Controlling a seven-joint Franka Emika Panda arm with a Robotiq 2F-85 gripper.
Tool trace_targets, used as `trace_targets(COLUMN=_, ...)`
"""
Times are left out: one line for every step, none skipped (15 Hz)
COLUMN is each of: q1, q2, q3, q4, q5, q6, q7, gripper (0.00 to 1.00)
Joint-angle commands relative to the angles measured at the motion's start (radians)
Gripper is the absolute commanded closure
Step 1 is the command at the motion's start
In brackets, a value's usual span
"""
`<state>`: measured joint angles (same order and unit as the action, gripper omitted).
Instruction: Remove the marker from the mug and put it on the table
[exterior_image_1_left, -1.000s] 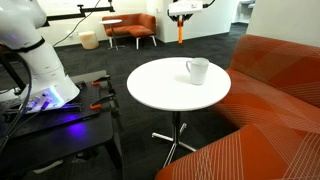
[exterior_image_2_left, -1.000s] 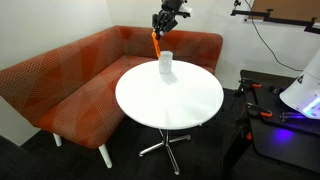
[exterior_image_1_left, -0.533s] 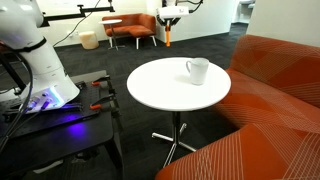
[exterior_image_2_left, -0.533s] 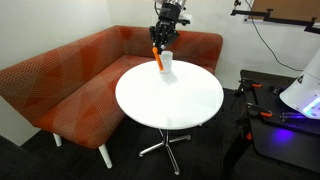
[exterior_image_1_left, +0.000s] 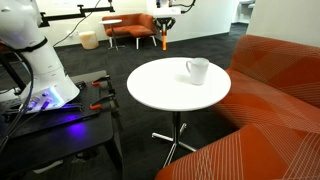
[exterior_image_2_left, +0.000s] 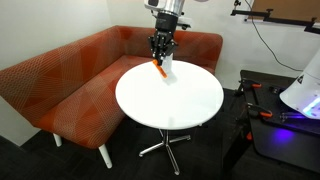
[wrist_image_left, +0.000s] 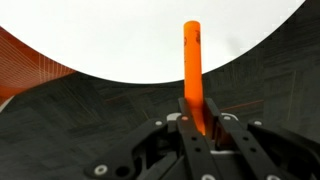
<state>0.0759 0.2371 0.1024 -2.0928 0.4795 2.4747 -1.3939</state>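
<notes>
My gripper moves the marker farther in from the table's edge next, then down beside the mug.
My gripper (wrist_image_left: 196, 118) is shut on the orange marker (wrist_image_left: 192, 70), which sticks out from between the jaws. In both exterior views the gripper (exterior_image_1_left: 165, 33) (exterior_image_2_left: 160, 57) holds the marker (exterior_image_1_left: 165, 41) (exterior_image_2_left: 160, 69) in the air, clear of the white mug (exterior_image_1_left: 197, 70) (exterior_image_2_left: 168, 65). The mug stands upright near one edge of the round white table (exterior_image_1_left: 160, 90) (exterior_image_2_left: 180, 100). In the wrist view the table's rim (wrist_image_left: 120, 50) curves below the marker's tip. In an exterior view the marker hangs just above the table top beside the mug.
An orange-red sofa (exterior_image_2_left: 70, 85) (exterior_image_1_left: 270, 110) wraps round the table. A black workbench (exterior_image_1_left: 60, 125) (exterior_image_2_left: 285, 130) with the robot base (exterior_image_1_left: 35, 60) and tools stands nearby. An orange chair (exterior_image_1_left: 130, 28) is far off.
The gripper has carried the marker sideways away from above the mug and lower towards the table top. The mug has not moved.
</notes>
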Motion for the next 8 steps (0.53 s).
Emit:
trace_targets(q1=0.016, q2=0.020, q3=-0.001, q4=-0.001, q5=-0.170, q6=0.063, q7=0.204, gripper=0.95)
trace_targets(q1=0.019, q2=0.032, q3=-0.005, q4=0.005, q5=-0.227, q6=0.070, q7=0.263, gripper=0.95)
trace_targets(q1=0.019, q2=0.042, q3=-0.006, q4=0.011, q5=-0.273, q6=0.069, q7=0.316, gripper=0.95)
trace_targets(q1=0.019, q2=0.057, q3=-0.010, q4=0.020, q5=-0.324, q6=0.068, q7=0.375, gripper=0.95)
trace_targets(q1=0.015, q2=0.069, q3=-0.008, q4=0.031, q5=-0.361, q6=0.056, q7=0.417, gripper=0.95)
trace_targets(q1=0.014, q2=0.086, q3=-0.009, q4=0.043, q5=-0.397, q6=0.049, q7=0.464, gripper=0.95)
trace_targets(q1=0.011, q2=0.102, q3=-0.008, q4=0.055, q5=-0.424, q6=0.041, q7=0.501, gripper=0.95)
trace_targets(q1=0.009, q2=0.117, q3=-0.008, q4=0.068, q5=-0.449, q6=0.036, q7=0.537, gripper=0.95)
